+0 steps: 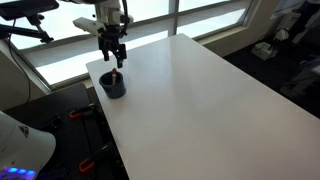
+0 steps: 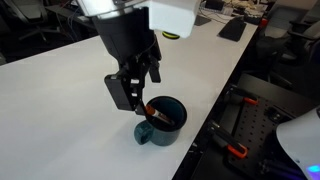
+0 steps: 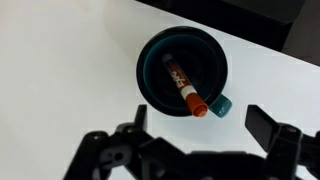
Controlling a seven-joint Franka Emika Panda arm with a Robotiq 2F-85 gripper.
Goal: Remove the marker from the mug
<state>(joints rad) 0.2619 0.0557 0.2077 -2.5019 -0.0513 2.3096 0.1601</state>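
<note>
The gripper needs to turn next and then move down so its fingers are on both sides of the marker's orange end, because that end is slanted.
The dark mug [image 3: 160, 55] stands on the white table [image 3: 60, 70]; its teal handle [image 3: 219, 104] points toward my fingers. The marker [image 3: 184, 87], reddish with an orange cap end, leans inside the mug with that end over the rim. My gripper [image 3: 195, 130] is open, its fingers spread apart, above the mug and clear of the marker. In both exterior views the mug [image 1: 113, 86] [image 2: 165, 118] sits near the table's corner edge, with the gripper [image 1: 113, 52] [image 2: 140, 88] hovering just above it. The marker tip shows in the mug [image 2: 154, 110].
The white table [image 1: 200, 100] stretches away from the mug. The table edge [image 2: 200, 140] lies close beside the mug, with floor and equipment below. Windows and a dark stand [image 1: 30, 25] are behind the arm.
</note>
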